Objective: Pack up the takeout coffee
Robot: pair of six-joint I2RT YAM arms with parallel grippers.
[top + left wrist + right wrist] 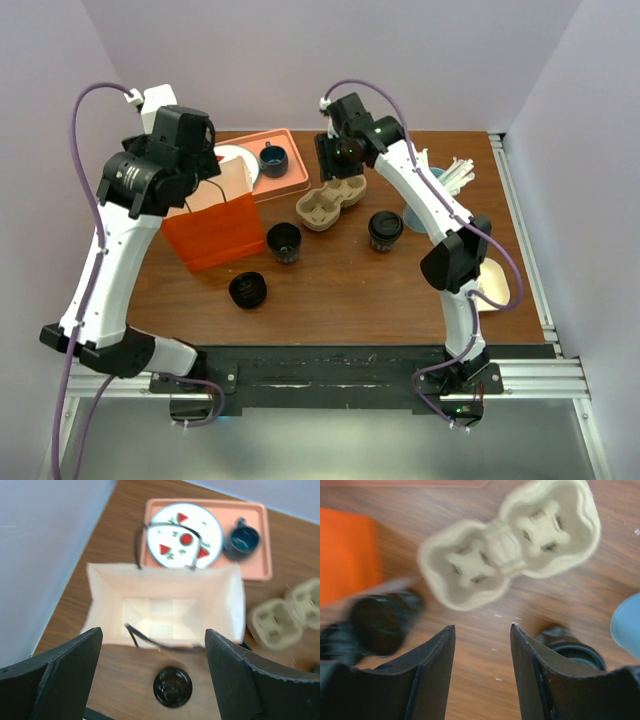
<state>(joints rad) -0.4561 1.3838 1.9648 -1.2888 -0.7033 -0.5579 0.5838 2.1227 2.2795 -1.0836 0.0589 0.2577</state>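
Next, my right gripper moves to the left in the top view onto the orange bag's side rim facing the carrier, since that rim stands free.
The takeout coffee (385, 230), a dark cup with a black sip lid, stands upright on the table right of centre; its lid shows in the right wrist view (574, 649) beside my right finger. My right gripper (342, 150) (482, 626) is open and empty, held above the table just behind the beige cup carrier (330, 205) (510, 555). My left gripper (195, 150) (154, 630) is open and empty, high over the open orange paper bag (215, 232) (162, 605), whose inside is empty.
A lidless dark cup (284, 242) (377, 625) stands next to the bag. A low black lid piece (247, 290) (172, 686) lies in front of it. A pink tray (290, 180) (260, 540) holds a plate and a blue cup. A blue holder with white sticks (440, 180) stands far right.
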